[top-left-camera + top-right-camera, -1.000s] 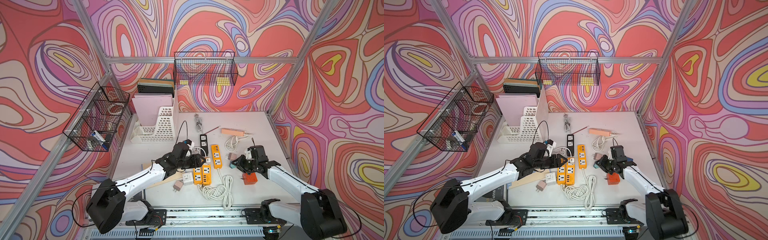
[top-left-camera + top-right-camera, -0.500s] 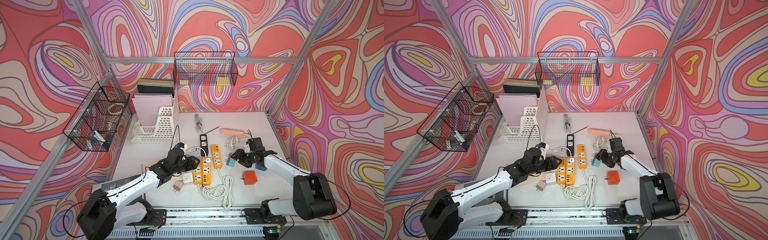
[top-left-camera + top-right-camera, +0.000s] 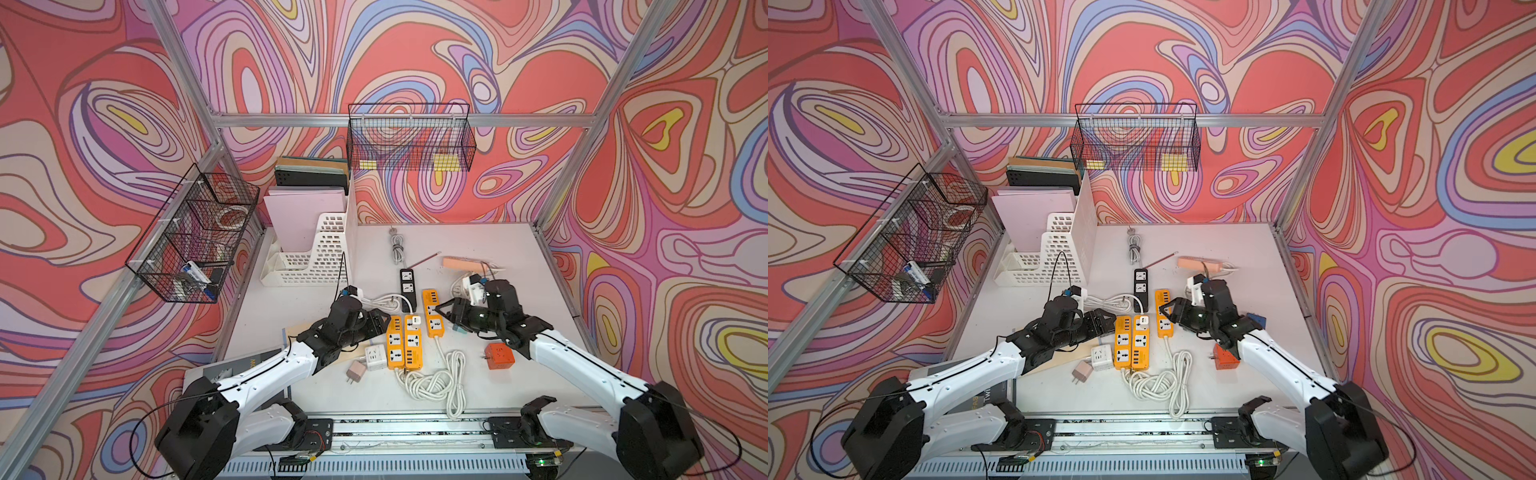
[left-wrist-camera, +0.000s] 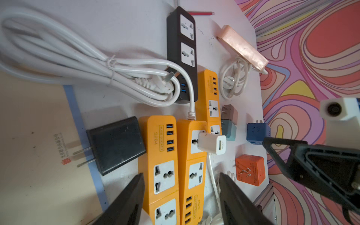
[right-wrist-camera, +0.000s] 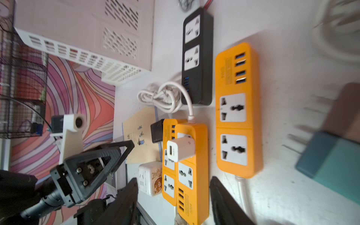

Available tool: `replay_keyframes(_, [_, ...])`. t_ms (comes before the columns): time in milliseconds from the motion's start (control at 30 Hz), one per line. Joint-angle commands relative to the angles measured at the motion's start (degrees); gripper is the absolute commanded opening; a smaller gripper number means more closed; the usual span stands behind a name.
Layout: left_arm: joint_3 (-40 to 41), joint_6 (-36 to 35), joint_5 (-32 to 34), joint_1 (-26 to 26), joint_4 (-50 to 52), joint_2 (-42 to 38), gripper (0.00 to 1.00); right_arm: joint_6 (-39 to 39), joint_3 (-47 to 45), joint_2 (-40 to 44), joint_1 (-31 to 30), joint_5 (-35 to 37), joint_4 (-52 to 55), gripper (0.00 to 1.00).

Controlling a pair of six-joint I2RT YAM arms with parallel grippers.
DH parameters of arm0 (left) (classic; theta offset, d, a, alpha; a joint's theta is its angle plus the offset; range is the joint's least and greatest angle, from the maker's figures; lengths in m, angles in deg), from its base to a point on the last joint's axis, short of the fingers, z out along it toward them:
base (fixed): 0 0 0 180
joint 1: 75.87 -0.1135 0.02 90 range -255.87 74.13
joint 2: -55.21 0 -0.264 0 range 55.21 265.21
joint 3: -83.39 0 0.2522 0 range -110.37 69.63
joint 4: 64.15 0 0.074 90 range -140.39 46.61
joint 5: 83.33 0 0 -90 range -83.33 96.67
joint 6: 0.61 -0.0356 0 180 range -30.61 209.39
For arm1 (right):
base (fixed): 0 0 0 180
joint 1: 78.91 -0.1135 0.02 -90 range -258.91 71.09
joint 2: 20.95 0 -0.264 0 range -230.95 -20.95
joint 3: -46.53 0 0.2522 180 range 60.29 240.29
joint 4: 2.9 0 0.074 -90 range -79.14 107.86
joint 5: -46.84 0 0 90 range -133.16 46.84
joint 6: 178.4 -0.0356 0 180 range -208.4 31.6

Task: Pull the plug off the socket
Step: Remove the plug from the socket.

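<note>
Next, my right gripper swings across, fingers tipped downward, and descends to grip the sides of the white plug [image 3: 413,321] [image 5: 181,149], which juts from its power strip below, toward my left gripper.
A white plug [image 3: 413,321] [image 3: 1142,321] stands pushed into the top socket of the middle orange power strip [image 3: 412,347] [image 3: 1140,345]. A second orange strip [image 3: 395,343] lies against it. My left gripper [image 3: 380,326] [image 3: 1106,324] hovers open just left of this pair, holding nothing. The left wrist view has both strips lying between its fingers [image 4: 134,194], with the plug [image 4: 212,143] farther out. On the plug's right, my right gripper [image 3: 444,318] [image 3: 1169,320] is open and empty. The right wrist view shows the plug [image 5: 181,149] ahead of the fingers [image 5: 224,196].
A third orange strip [image 3: 432,309] and a black strip [image 3: 407,282] lie behind. Loose adapters surround the strips: black [image 4: 116,144], white cube [image 3: 374,357], orange cube [image 3: 500,355], teal and brown plugs [image 4: 228,129]. Coiled white cord [image 3: 432,382] lies in front, a file rack [image 3: 316,253] at back left.
My right gripper has opened and swung left from beside the orange cube to the orange strips, leaving a teal plug on the table. The left gripper stays open beside the strips.
</note>
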Motion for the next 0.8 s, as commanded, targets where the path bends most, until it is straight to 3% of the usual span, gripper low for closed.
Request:
replay_keyframes(0, [1.15,2.41,-2.28,-1.53,-1.32,0.86,0.65,-0.74,7.34,-7.72,-7.95,12.93,5.46,0.6])
replay_keyframes(133, [1.43,2.18,-2.03,-2.37,0.16,-0.53,0.65,-2.16,18.21,-18.15,-15.42,26.27,15.85,0.62])
replay_keyframes(200, [1.4,1.66,-1.51,-2.66,1.65,-1.73,0.65,-6.15,25.57,-23.44,-17.71,35.01,25.07,0.64])
replay_keyframes(267, [3.37,1.43,-1.02,-2.99,2.64,-2.67,0.65,-8.44,32.9,-29.53,-18.81,39.41,34.0,0.64])
replay_keyframes(433, [3.8,0.81,-1.22,-3.71,4.0,-4.64,0.65,-9.0,42.17,-38.86,-20.5,41.3,42.37,0.63])
replay_keyframes(633, [3.89,-0.11,-1.27,-4.05,5.34,-6.17,0.65,-8.26,43.62,-40.64,-20.67,42.17,44.75,0.61])
replay_keyframes(767, [3.89,-0.39,-1.38,-4.29,5.57,-6.42,0.65,-5.28,41.54,-37.99,-20.74,40.03,40.12,0.59])
